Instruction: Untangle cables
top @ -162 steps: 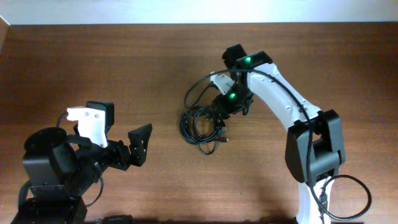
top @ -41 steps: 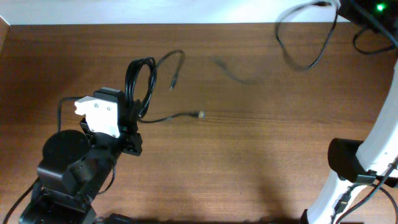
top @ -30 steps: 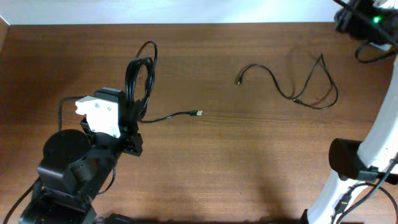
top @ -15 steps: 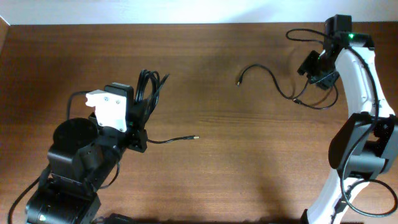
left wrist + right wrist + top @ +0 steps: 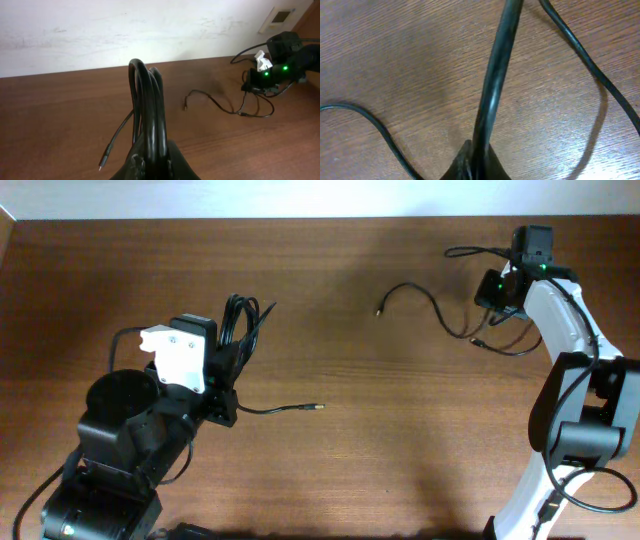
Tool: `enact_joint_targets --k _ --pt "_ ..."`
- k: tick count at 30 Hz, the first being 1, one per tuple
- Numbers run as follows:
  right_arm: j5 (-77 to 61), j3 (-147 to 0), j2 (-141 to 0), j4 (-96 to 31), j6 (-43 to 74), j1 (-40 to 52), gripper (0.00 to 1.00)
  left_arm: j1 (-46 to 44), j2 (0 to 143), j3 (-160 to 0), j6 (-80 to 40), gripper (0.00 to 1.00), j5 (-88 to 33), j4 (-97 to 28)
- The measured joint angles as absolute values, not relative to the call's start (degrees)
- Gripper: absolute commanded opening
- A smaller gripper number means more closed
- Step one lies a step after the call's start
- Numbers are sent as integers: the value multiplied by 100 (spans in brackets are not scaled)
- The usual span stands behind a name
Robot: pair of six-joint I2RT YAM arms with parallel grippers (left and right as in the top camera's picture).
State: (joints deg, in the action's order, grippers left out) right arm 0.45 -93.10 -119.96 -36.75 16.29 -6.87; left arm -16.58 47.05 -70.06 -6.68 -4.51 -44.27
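Observation:
The second thin cable (image 5: 437, 307) lies clear of the bundle, so the robot needs to move its right gripper toward the table's right side in the overhead view and release the second cable.
A coiled bundle of black cable (image 5: 238, 330) (image 5: 149, 107) stands up out of my left gripper (image 5: 222, 372) (image 5: 152, 169), which is shut on its lower part. One loose end trails off to a small plug (image 5: 317, 407) (image 5: 103, 162) on the wood. A second thin cable (image 5: 437, 307) (image 5: 223, 105) lies in loose bends at the far right of the table. My right gripper (image 5: 494, 292) (image 5: 479, 164) is down on it, shut on one strand (image 5: 496, 70) close to the tabletop. Two other strands (image 5: 587, 62) curve past on either side.
The wooden table (image 5: 360, 460) meets a white wall at the back (image 5: 150, 30), with a wall socket (image 5: 280, 16) at the far right. The left arm's base (image 5: 110, 450) fills the near left corner. The right arm's white links (image 5: 570, 330) run along the right edge.
My right gripper has moved across to the loose cable and closed on a strand of it. The left gripper was empty and has closed on the bundle.

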Motion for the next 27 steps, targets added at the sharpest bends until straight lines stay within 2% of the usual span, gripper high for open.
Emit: enact_joint_targets --k 4,7,12,16,20,23,24,25,27 --pt "-784 -9564 -11994 -3732 1629 -687 4 -1658 4705 -7006 -674 11 -454 -4571" --pt "-1584 -10969 -11668 -4517 1632 -687 4 -1658 4705 -7006 -672 12 -451 -4619" --pt "-1817 -13528 -10311 -6112 1625 -687 4 -1658 4705 -7008 -672 13 -451 -4646" --pt "-1800 -13784 -9279 -5577 1500 -687 4 -1658 4705 -7006 -672 9 -451 -4668" --pt "-1107 -13850 -8702 -5345 1024 -687 4 -1658 4705 -7008 -762 8 -451 -5011" --pt "274 -13850 -8814 -5304 134 -707 4 -1658 4705 -7008 -762 11 -454 -5013" --pt "613 -13850 -8884 -5293 -198 -847 4 -1658 4705 -7008 -762 13 -451 -5013" --pt "790 -13850 -9017 -5196 -405 -1212 4 -1658 4705 -7008 -784 10 -456 -5013" --pt "746 -13850 -9279 -4939 -537 -1970 4 -1658 4705 -7008 -794 11 -569 -5002"
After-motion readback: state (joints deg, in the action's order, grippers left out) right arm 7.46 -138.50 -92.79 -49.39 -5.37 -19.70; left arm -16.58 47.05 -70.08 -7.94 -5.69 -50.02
